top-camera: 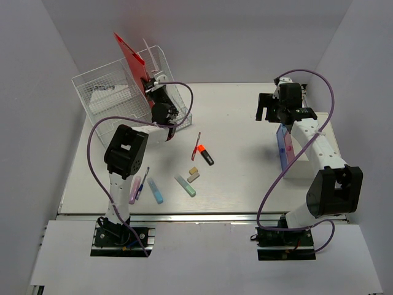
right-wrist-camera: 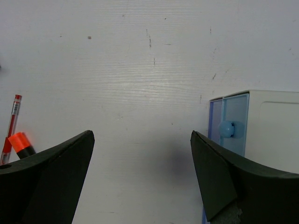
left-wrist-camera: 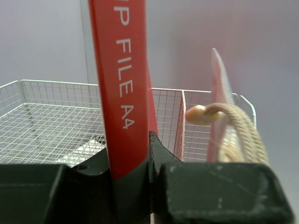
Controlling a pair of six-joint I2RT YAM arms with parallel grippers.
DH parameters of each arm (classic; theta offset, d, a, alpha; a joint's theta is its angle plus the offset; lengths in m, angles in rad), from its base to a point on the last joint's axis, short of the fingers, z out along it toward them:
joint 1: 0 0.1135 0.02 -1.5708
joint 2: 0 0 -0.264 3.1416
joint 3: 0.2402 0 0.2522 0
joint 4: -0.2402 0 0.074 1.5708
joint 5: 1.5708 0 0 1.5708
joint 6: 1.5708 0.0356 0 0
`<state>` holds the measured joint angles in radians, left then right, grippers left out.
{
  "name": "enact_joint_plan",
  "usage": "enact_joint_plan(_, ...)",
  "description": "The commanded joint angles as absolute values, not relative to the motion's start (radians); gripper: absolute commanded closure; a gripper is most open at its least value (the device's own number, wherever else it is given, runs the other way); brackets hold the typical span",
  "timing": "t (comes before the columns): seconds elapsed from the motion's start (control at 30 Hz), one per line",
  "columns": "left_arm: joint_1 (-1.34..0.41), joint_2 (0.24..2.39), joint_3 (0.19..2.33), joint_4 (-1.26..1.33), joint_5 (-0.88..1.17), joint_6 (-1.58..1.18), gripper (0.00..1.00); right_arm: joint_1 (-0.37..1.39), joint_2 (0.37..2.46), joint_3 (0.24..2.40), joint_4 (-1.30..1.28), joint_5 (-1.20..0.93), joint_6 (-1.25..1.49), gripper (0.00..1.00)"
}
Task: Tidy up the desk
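I will next lower the red file [top-camera: 130, 56] with my left gripper into the open slot to the left of the mesh divider, across the divider from the pale bag.
The desk [top-camera: 245, 178] is a white tabletop with a silver front rail. My left gripper [top-camera: 151, 83] is shut on a red A4 clip file [top-camera: 130, 56] and holds it upright over the wire-mesh file organizer [top-camera: 101, 92] at the back left. In the left wrist view the file [left-wrist-camera: 119, 93] stands clamped in the gripper [left-wrist-camera: 152, 156], with the mesh compartments [left-wrist-camera: 46, 126] behind. My right gripper [top-camera: 266, 109] is open and empty above the bare desk [right-wrist-camera: 140, 70] at the back right, with the gripper [right-wrist-camera: 142, 140] just left of the drawer box.
A white drawer box [top-camera: 304, 161] with a blue front and knob [right-wrist-camera: 226, 129] stands at the right. An orange highlighter [top-camera: 206, 155], red pen [top-camera: 196, 145], erasers [top-camera: 193, 174], green marker [top-camera: 185, 185], blue marker [top-camera: 156, 191] and pens [top-camera: 136, 189] lie mid-desk. A pale bag with a rope handle [left-wrist-camera: 219, 116] sits in the organizer.
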<state>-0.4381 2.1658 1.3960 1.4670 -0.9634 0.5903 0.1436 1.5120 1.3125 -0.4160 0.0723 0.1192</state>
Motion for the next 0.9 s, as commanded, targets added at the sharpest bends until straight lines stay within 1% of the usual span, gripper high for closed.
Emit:
enact_joint_plan(0.0, -0.425, 2.226, 1.302, 1.52, -1.054, 0.56, 1.0, 0.14, 1.509, 1.318, -0.406, 0.083, 0.1, 0.11)
enact_joint_plan(0.27, -0.423, 2.252, 1.305, 1.479, -1.054, 0.555, 1.0, 0.14, 1.506, 1.318, -0.408, 0.097, 0.089, 0.11)
enact_joint_plan(0.37, -0.423, 2.266, 1.319, 1.431, -1.02, 0.552, 1.0, 0.138, 1.506, 1.313, -0.405, 0.098, 0.084, 0.11)
enact_joint_plan(0.63, -0.417, 2.272, 1.423, 1.482, -0.902, 0.687, 1.0, 0.138, 1.508, 1.31, -0.407, 0.094, 0.083, 0.11)
enact_joint_plan(0.77, -0.393, 2.286, 1.465, 1.436, -0.905, 0.655, 1.0, 0.138, 1.506, 1.31, -0.407, 0.104, 0.077, 0.11)
enact_joint_plan(0.87, -0.385, 2.29, 1.453, 1.424, -0.928, 0.618, 1.0, 0.14, 1.508, 1.312, -0.411, 0.101, 0.074, 0.11)
